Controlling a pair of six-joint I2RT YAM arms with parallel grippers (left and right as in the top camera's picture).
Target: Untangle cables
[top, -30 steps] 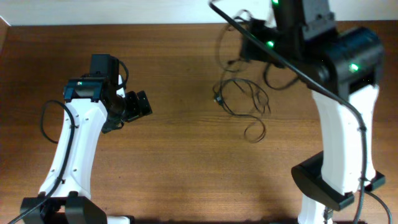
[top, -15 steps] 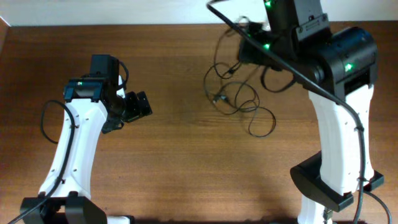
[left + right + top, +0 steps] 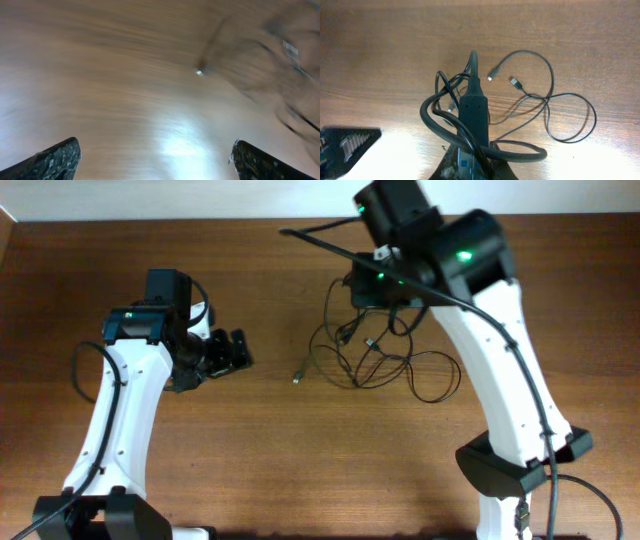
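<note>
Bare wood beside the loops is to the right in the overhead view, so my right gripper will next lift that way, then lower and release the plug.
The cables are thin black cords lying in tangled loops on the wooden table, right of centre, below the right arm's wrist. One small plug trails out to the left. In the right wrist view my right gripper is shut on a cable's black USB plug. More cable loops and two loose plug ends rest on the wood beyond it. My left gripper hovers left of the tangle, apart from it. Its fingers stand wide open with nothing between them, and its view is blurred.
The table's far edge meets a pale wall. The right arm's own thick black cable sticks out over the far part of the table. Both arm bases stand at the near edge.
The right arm has moved down with the held cable. The tangle has been dragged left and spread out, and one plug end now lies left of it. The left gripper has shifted slightly right.
</note>
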